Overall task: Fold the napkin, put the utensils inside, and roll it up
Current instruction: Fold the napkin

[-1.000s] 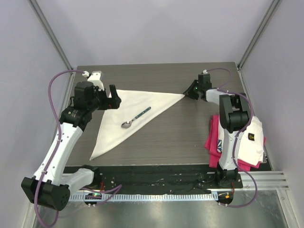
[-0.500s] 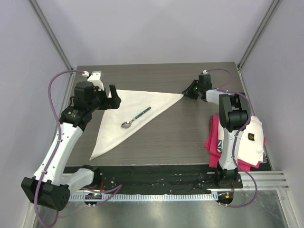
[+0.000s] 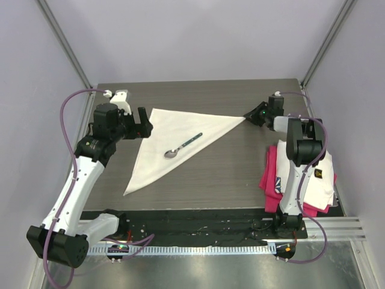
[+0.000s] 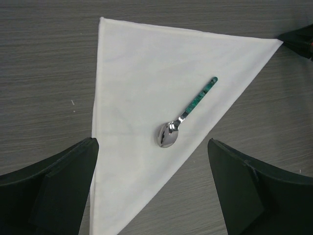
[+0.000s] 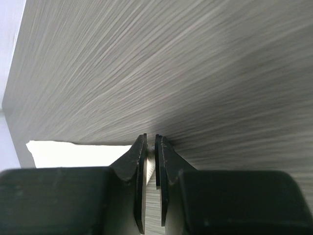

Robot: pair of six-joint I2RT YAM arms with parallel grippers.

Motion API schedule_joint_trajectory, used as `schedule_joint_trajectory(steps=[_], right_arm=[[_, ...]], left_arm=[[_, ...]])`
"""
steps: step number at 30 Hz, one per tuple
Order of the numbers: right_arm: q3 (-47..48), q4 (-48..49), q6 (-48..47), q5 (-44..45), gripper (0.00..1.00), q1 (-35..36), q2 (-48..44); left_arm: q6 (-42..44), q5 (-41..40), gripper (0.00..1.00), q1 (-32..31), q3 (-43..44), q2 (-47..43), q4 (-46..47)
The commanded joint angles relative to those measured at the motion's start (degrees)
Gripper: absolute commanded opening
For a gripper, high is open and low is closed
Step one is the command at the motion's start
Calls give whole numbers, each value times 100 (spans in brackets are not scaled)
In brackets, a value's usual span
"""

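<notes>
My right gripper carries the napkin's held corner back onto the spoon's silver bowl next and releases it, since the spoon lies to the gripper's left in the top view.
The cream-white napkin lies on the dark wood table as a flat triangle, its long point reaching right. The spoon, with a silver bowl and teal handle, lies on it near the middle, handle pointing up-right. My right gripper is low at the table and shut on the napkin's right corner; a strip of white cloth shows beside its pads. My left gripper is open and empty, held above the napkin's left side. In the left wrist view the napkin and spoon lie between and beyond its fingers.
A pink cloth and a folded white cloth with a small dark logo lie at the right edge beside the right arm's base. Grey enclosure walls stand close on the left, back and right.
My right gripper has moved to the right, dragging the napkin and the spoon on it the same way. The left arm has stayed about where it was.
</notes>
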Motion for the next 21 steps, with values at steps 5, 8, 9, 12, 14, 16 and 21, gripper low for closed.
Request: schedule_joint_trajectory(steps=[5, 8, 9, 12, 14, 16, 21], right_arm=[[-184, -156, -391, 221, 1, -727, -518], [-254, 160, -339, -77, 1, -727, -685], [-289, 378, -295, -165, 1, -718, -738], [-430, 678, -198, -315, 1, -631, -975], [-483, 705, -286, -333, 1, -543, -1098], [-553, 749, -356, -368, 1, -402, -1265], [-694, 583, -540, -360, 1, 20, -1555]], left_arm=[[72, -15, 100, -17, -26, -182, 305], [72, 3, 100, -17, -18, -191, 314], [63, 3, 100, -17, -26, -208, 314], [72, 3, 100, -17, -26, -226, 305], [54, 3, 100, -17, -26, -226, 322], [54, 20, 100, -17, -26, -226, 322], [28, 47, 100, -17, -9, -243, 305]])
